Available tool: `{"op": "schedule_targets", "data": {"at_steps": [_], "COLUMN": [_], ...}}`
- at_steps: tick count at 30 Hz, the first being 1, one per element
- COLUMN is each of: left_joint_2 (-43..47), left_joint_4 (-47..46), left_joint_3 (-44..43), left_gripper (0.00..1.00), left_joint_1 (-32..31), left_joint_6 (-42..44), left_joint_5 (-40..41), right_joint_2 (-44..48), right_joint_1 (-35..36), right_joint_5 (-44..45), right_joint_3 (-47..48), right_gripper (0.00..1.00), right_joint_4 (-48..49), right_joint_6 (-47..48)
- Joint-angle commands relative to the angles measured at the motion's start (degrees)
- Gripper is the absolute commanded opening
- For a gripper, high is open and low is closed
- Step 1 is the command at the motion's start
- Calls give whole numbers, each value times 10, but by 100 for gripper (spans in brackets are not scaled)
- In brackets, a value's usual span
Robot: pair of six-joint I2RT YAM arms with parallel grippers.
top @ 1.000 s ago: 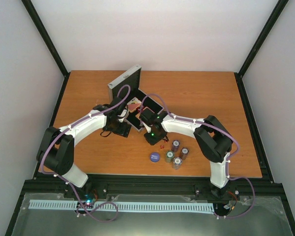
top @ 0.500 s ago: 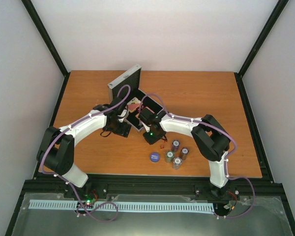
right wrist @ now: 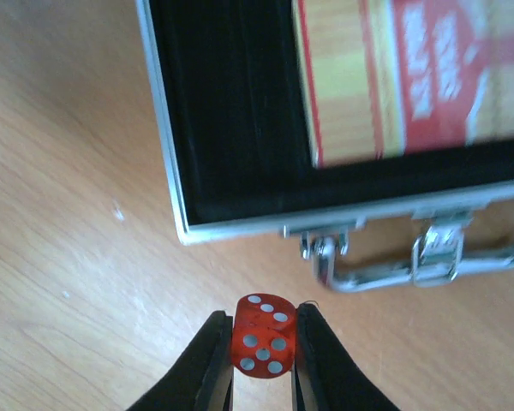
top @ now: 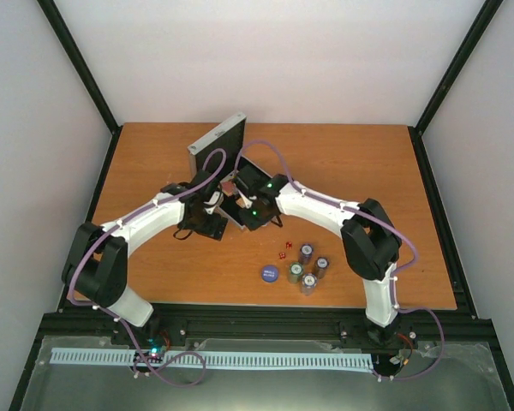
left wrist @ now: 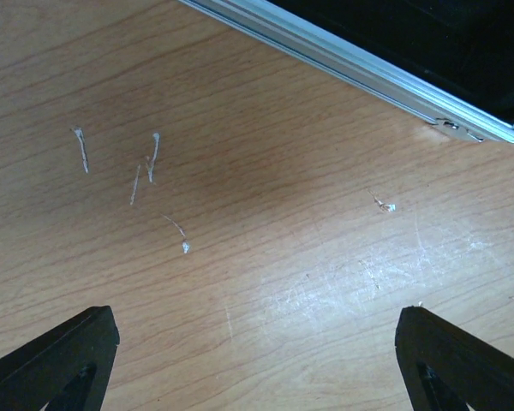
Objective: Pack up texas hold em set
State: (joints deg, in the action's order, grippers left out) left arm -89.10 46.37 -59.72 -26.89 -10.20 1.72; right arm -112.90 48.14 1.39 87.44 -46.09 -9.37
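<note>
My right gripper next moves outward over the case's front rim, past the card deck (right wrist: 411,77). It then releases the red die in the black-lined tray, since the die hangs outside it.
The silver case (top: 218,141) lies open at the table's middle, lid upright, black-lined tray (top: 270,175) to its right. A red-orange card deck (right wrist: 411,77) lies in the tray. My right gripper (right wrist: 264,355) is shut on a red die (right wrist: 263,336), held above the wood just in front of the case's front rim and handle (right wrist: 411,270). In the top view it (top: 242,208) sits at the tray's near corner. My left gripper (left wrist: 257,360) is open and empty over bare wood beside the case's edge (left wrist: 368,60); in the top view it (top: 201,225) is left of the tray.
Near the front right stand several chip stacks (top: 307,267), a round blue disc (top: 270,273) and two more red dice (top: 283,254). The black frame rails border the table's sides.
My right gripper has moved up and left from beside the loose dice to the case's front edge, carrying a die. The left arm has not moved.
</note>
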Motion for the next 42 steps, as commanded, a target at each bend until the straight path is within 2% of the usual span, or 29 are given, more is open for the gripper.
{"op": "schedule_targets", "data": {"at_steps": [1, 9, 13, 25, 28, 31, 35, 42], "left_joint_2": [22, 23, 24, 15, 13, 11, 8, 3], "left_joint_4": [6, 8, 8, 3, 3, 3, 2, 2], "left_joint_3": [-1, 1, 3, 6, 5, 5, 2, -2], "left_gripper": [92, 92, 92, 92, 92, 92, 92, 92], "left_joint_1": [5, 6, 6, 10, 10, 11, 11, 11], "left_joint_6": [11, 14, 15, 17, 17, 18, 18, 19], "left_joint_5": [3, 4, 5, 1, 1, 0, 1, 1], "right_joint_2": [-32, -184, -224, -265, -264, -255, -238, -167], "right_joint_1": [-16, -46, -54, -69, -70, -70, -70, -70], "right_joint_5": [9, -14, -18, -51, -50, -44, -35, -18], "right_joint_3": [71, 274, 320, 330, 331, 328, 323, 287], "right_gripper": [6, 5, 5, 8, 14, 30, 39, 39], "right_joint_4": [-5, -9, -4, 27, 24, 24, 23, 1], "right_joint_6": [7, 25, 26, 13, 9, 11, 20, 15]}}
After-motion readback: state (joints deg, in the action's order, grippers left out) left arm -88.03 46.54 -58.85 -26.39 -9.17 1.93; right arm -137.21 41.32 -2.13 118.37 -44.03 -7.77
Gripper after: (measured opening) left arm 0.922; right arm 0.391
